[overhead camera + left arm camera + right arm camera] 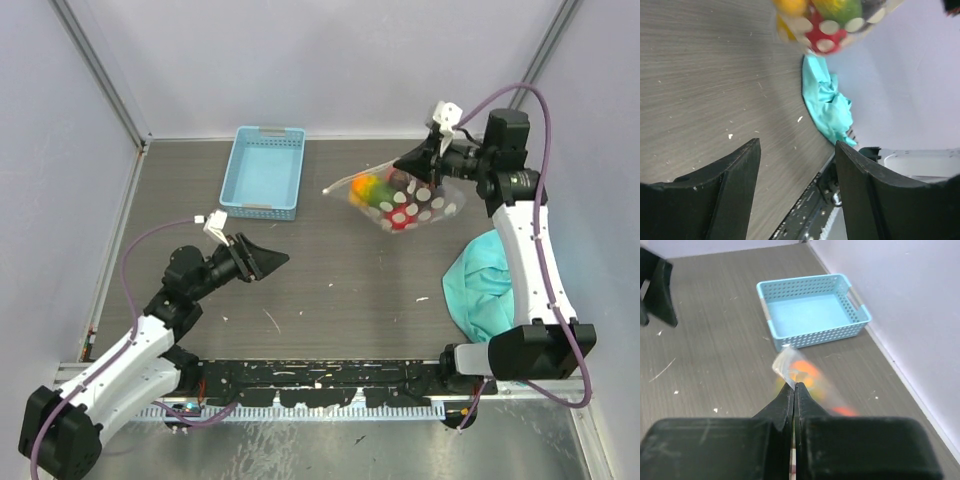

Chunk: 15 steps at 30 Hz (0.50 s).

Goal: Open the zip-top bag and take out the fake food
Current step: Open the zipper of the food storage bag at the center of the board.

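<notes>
My right gripper needs to bring the hanging bag back and down onto the bare part of the tabletop beside the teal cloth next, and then release it. That part of the tabletop is clear.
The zip-top bag [425,205], clear with white dots, hangs tilted above the table at the back right. My right gripper [401,165] is shut on its upper edge. The fake food [378,190], orange, yellow, green and red pieces, sits bunched in the bag's lower left part. In the right wrist view the shut gripper [795,385] pinches the plastic, with the bag [790,362] and blurred orange pieces beyond it. My left gripper [275,258] stands open and empty low over the table, well left of the bag. In the left wrist view, its gripper [797,170] points toward the bag [832,22].
A light blue basket [245,165] stands at the back, left of the bag, and appears in the right wrist view as the basket [847,287]. A teal cloth [485,285] lies crumpled at the right beside the right arm. Walls close the table on three sides.
</notes>
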Available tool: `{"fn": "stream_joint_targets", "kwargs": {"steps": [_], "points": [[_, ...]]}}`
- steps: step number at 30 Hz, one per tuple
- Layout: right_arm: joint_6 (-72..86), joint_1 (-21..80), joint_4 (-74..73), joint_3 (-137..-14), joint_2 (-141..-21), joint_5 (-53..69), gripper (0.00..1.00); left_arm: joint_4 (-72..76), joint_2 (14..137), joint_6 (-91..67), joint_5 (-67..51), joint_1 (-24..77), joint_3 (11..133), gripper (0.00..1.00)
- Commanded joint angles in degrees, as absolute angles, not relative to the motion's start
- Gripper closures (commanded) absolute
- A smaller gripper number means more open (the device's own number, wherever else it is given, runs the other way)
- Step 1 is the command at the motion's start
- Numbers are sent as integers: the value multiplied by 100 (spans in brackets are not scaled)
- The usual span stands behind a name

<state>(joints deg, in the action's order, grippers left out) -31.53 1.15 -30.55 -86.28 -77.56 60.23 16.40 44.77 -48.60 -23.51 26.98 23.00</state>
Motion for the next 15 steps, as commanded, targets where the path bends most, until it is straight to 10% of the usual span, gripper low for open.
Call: {"fn": "stream_joint_targets", "kwargs": {"steps": [1,15], "points": [[-3981,151,-3308,-7464,-7097,6960,99,2424,4230,-6053,-2149,2682,2068,39],[-8372,128,-6308,-4714,-6009,5328,97,3052,6067,-5946,-680,4579,2437,34]]}}
